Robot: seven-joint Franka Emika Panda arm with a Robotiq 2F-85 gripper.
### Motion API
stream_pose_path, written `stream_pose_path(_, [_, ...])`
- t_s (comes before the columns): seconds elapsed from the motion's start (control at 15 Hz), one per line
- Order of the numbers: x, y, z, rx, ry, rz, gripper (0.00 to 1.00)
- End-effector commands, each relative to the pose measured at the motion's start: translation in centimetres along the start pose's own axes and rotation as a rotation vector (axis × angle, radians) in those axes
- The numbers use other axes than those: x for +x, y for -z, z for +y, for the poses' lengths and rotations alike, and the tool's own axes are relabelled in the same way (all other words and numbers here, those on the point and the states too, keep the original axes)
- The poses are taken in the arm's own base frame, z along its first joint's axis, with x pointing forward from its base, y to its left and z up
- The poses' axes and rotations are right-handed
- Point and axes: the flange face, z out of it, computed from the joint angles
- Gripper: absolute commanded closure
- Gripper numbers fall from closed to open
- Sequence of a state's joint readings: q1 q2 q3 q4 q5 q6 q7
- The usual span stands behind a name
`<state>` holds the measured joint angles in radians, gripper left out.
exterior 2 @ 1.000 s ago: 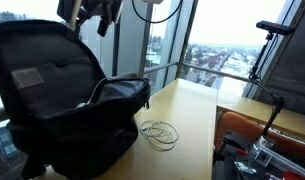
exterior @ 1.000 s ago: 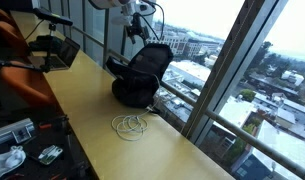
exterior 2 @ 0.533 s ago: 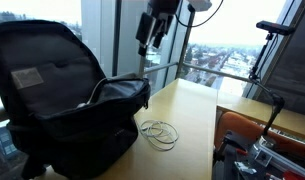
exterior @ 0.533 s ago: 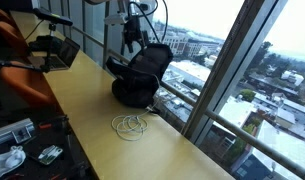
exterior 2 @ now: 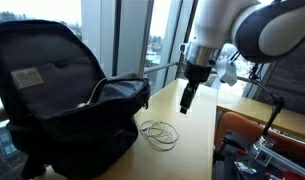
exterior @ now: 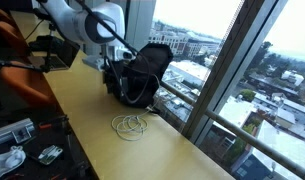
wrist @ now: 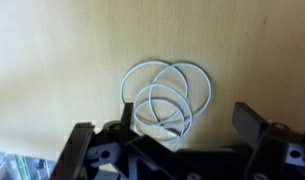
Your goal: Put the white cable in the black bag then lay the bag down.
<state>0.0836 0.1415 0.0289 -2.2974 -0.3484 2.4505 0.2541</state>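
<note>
The white cable lies in loose coils on the table below. My gripper lowers open toward it next and its fingers straddle the cable's overlapping parts.
The white cable (exterior: 129,124) lies in loose coils on the wooden table, in front of the black bag (exterior: 144,75). The bag stands upright and open in both exterior views (exterior 2: 62,100), with the cable (exterior 2: 160,133) beside its base. My gripper (exterior 2: 187,95) hangs open and empty above the table, a little off from the cable, and it also shows in an exterior view (exterior: 112,72). In the wrist view the cable coils (wrist: 164,100) lie just beyond my two spread dark fingers (wrist: 167,135). The charger block is not clearly visible.
An orange chair (exterior: 12,60) and a laptop (exterior: 57,50) stand at the table's far end. Dark clutter with light gadgets (exterior: 22,140) lies near the front. A window wall (exterior: 222,70) runs along the table edge. A camera stand (exterior 2: 277,40) rises beside another orange chair (exterior 2: 257,130).
The arm has swung away from above the bag and come down over the table, so the gripper now hangs low near the cable. Bag and cable have not moved.
</note>
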Motion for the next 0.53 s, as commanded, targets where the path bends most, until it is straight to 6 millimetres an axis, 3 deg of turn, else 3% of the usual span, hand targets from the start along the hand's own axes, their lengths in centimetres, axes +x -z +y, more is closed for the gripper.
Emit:
stream_pose_path(0.0, [-2.6, -5.7, -0.7, 0.052, 0.007, -0.003, 0.0])
stream_pose_path(0.13, [-2.4, -7.9, -2.4, 0.067, 0.038, 0.032, 0.0])
stream_pose_path(0.47, [0.4, -12.0, -5.5, 0.07, 0.176, 0.142, 0.0])
